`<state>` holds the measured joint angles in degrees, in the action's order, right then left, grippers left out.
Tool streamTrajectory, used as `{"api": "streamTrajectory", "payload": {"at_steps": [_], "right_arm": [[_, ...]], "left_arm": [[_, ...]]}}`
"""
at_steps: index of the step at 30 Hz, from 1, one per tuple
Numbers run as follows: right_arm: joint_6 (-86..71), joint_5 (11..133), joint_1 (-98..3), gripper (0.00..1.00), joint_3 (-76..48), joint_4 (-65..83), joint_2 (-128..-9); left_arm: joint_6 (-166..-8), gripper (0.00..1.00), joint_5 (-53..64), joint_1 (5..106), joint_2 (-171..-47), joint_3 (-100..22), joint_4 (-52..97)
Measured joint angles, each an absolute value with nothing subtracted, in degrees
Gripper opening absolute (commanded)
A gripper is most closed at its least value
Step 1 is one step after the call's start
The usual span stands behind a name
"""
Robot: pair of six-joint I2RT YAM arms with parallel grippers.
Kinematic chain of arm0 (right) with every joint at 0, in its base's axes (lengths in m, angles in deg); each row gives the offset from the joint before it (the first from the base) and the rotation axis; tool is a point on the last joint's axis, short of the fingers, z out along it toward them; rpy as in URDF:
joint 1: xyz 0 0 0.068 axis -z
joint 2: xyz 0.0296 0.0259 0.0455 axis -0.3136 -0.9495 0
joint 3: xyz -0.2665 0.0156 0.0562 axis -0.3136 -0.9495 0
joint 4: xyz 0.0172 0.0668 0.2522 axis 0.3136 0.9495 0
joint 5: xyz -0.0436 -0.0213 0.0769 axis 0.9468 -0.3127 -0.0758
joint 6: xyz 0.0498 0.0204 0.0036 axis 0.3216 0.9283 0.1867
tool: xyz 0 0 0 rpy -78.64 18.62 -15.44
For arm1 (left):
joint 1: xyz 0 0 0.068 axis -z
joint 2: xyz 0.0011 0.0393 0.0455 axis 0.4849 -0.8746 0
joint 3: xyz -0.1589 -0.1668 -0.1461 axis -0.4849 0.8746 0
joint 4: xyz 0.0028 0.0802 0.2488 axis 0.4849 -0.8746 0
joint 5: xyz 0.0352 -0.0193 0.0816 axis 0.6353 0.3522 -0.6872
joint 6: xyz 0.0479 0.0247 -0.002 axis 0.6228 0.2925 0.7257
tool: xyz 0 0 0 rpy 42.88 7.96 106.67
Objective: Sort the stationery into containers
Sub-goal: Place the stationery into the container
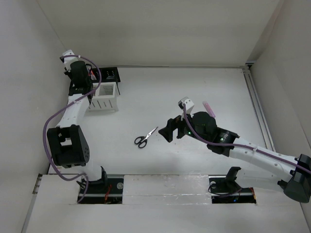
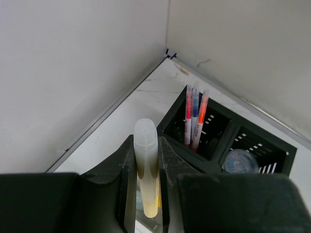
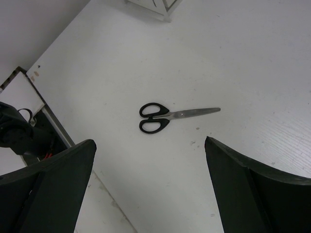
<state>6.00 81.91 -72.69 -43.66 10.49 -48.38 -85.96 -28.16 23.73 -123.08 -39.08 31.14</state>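
Observation:
I will next lower the upright yellow marker with my left gripper into the white organizer's cell beside the black holder (image 1: 110,74). Then I will release the marker there.
My left gripper (image 2: 145,151) is shut on a yellow marker (image 2: 146,138) with a clear cap, held up beside the black mesh holder (image 2: 228,145). One cell of that holder has three thin pens (image 2: 195,119) standing in it, and another has the round clear tub (image 2: 240,162). In the top view the left gripper (image 1: 86,74) hangs by the black holder (image 1: 110,74), just behind the white slatted organizer (image 1: 104,96). Black-handled scissors (image 3: 167,116) lie flat and closed on the table. My right gripper (image 3: 149,143) hovers open just short of them, also seen from above (image 1: 166,130) right of the scissors (image 1: 146,137).
A pink marker (image 1: 209,107) lies on the table behind the right arm's wrist. The walls meet in a corner close behind the black holder. A corner of the white organizer (image 3: 156,5) shows at the top of the right wrist view.

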Motion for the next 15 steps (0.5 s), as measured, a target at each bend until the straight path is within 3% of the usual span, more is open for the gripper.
{"api": "streamTrajectory", "payload": {"at_steps": [10,12,13,15], "right_arm": [[5.6,81.5,-72.7,1.00,-43.7,10.5,-48.5],[5.6,81.2,-72.7,1.00,-43.7,10.5,-48.6],[5.5,81.1,-72.7,1.00,-43.7,10.5,-48.8],[5.5,80.7,-72.7,1.00,-43.7,10.4,-49.2]], "left_arm": [[-87.4,0.01,-26.9,23.7,-127.4,-37.0,33.1],[-87.6,0.11,-26.9,23.7,-127.5,-36.7,33.3],[-87.7,0.26,-26.9,23.7,-127.6,-36.7,33.4],[-88.2,0.39,-26.9,23.7,-127.7,-36.7,33.8]]}}
